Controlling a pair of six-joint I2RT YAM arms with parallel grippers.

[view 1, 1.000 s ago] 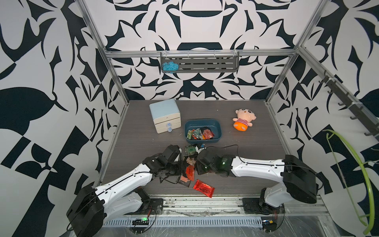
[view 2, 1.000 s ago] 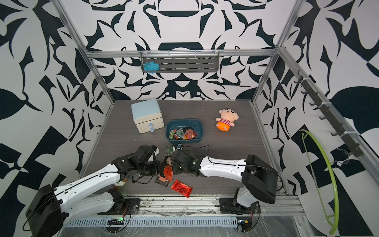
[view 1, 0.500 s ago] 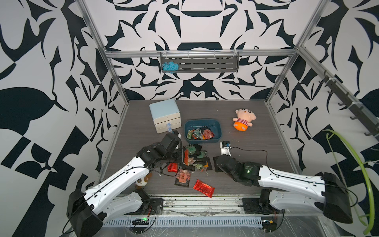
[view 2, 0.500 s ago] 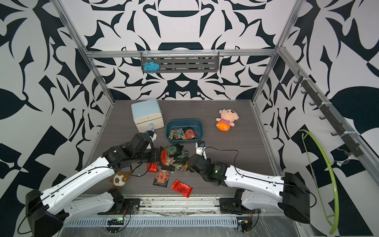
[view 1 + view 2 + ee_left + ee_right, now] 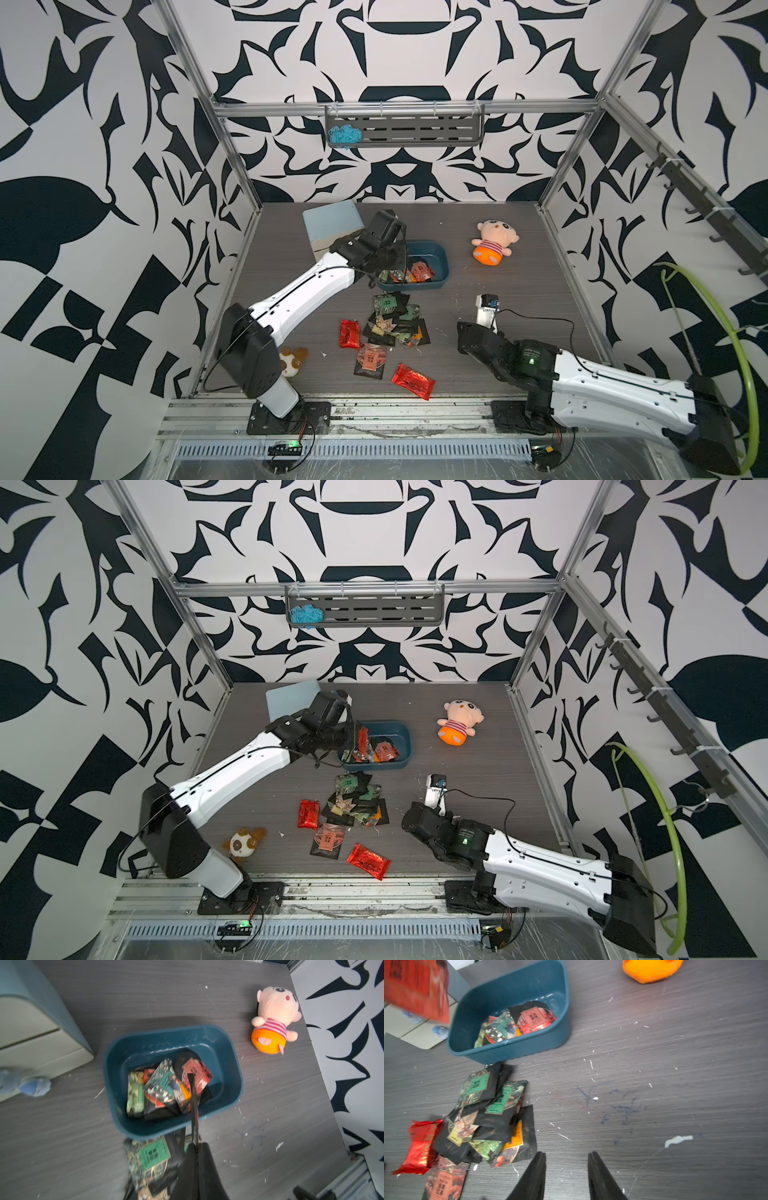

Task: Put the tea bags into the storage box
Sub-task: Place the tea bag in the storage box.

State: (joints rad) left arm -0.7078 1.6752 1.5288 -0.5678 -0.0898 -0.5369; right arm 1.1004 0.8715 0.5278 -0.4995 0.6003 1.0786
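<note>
The held bag hangs above the storage box's rim, so I will next move my left gripper outward and down over the red-labelled tea bag inside to release.
The storage box (image 5: 441, 258) (image 5: 405, 738) is a dark teal tray at mid-table with several tea bags (image 5: 160, 1086) lying in it. My left gripper (image 5: 196, 1145) (image 5: 353, 734) is shut on a red tea bag (image 5: 363, 741), which hangs edge-on (image 5: 194, 1105) over the box's near-left part and shows blurred in the right wrist view (image 5: 415, 987). A pile of tea bags (image 5: 390, 324) (image 5: 492, 1109) lies in front of the box, with red ones (image 5: 349, 333) (image 5: 413, 380) beside it. My right gripper (image 5: 566, 1157) (image 5: 460, 336) is open and empty, low over bare table to the right of the pile.
A pale blue and cream cabinet (image 5: 332, 220) stands behind the left arm, close to the box. A pink plush doll (image 5: 494, 245) lies at the back right. A small brown plush toy (image 5: 293, 361) sits by the left arm's base. A wall shelf (image 5: 403, 131) hangs at the back.
My left gripper has taken a red tea bag from my right gripper and carried it back over the box. My right gripper has drawn back to the right of the pile and opened wider.
</note>
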